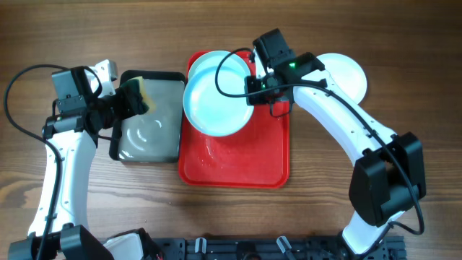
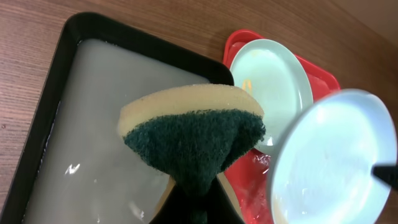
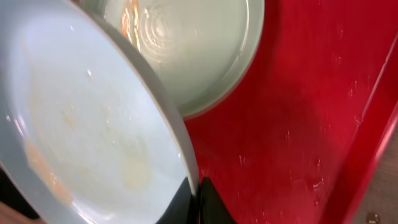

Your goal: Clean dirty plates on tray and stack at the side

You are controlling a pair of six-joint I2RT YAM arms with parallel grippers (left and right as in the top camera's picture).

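The plate in the robot's right gripper should next go by way of the sponge, because its yellowish smears need wiping first. It should then go across the red tray and down onto the whiter plate [image 1: 345,74] for release.
My right gripper [image 1: 253,88] is shut on the rim of a pale mint-blue plate [image 1: 216,97] with yellowish smears and holds it tilted above the red tray [image 1: 238,162]; it shows in the right wrist view [image 3: 87,124] and in the left wrist view [image 2: 336,162]. A second mint plate [image 2: 270,93] with an orange smear lies on the tray beneath it [image 3: 186,43]. A whiter plate [image 1: 345,74] lies on the table right of the tray. My left gripper [image 1: 130,101] is shut on a yellow-and-green sponge [image 2: 196,134] over the black tray.
A black tray [image 1: 148,119] with cloudy water in its grey inside [image 2: 93,124] stands just left of the red tray. Bare wooden table [image 1: 404,58] lies around. Cables run along both arms.
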